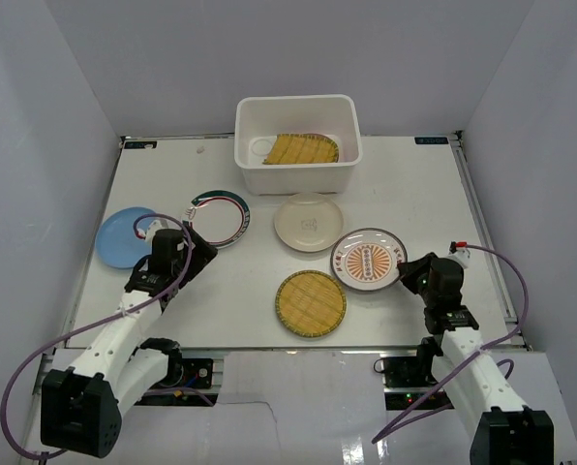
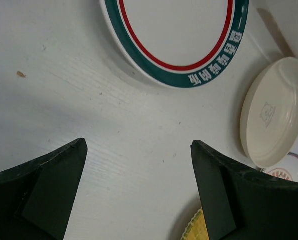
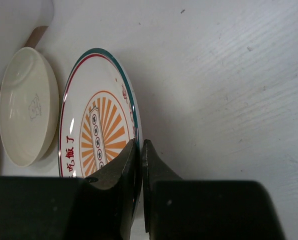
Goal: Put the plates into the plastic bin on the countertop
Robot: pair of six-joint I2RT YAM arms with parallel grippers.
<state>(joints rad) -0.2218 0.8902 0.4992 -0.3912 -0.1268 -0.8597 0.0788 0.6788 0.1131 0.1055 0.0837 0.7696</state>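
Note:
The bin's front side blocks the way, so my right gripper will rise next, move outward over the bamboo plate inside the bin (image 1: 293,148) and release the plate's rim.
The white plastic bin (image 1: 299,178) stands at the back of the countertop (image 1: 414,194) with one bamboo plate (image 1: 304,149) in it. A blue plate (image 1: 122,238), a teal-rimmed white plate (image 1: 223,215), a cream plate (image 1: 309,222), the orange sunburst plate (image 1: 367,260) and a second bamboo plate (image 1: 311,303) lie on the countertop. My right gripper (image 1: 406,276) is shut on the sunburst plate's right rim (image 3: 96,135), its fingers (image 3: 131,155) pinching the edge. My left gripper (image 1: 197,255) is open and empty above bare countertop, just short of the teal-rimmed plate (image 2: 174,30).
A pale round thing (image 1: 262,148) lies in the bin's left end beside the bamboo plate; I cannot tell what it is. Pale grey wall panels close in the back and both sides. In the left wrist view the cream plate (image 2: 274,112) lies to the right.

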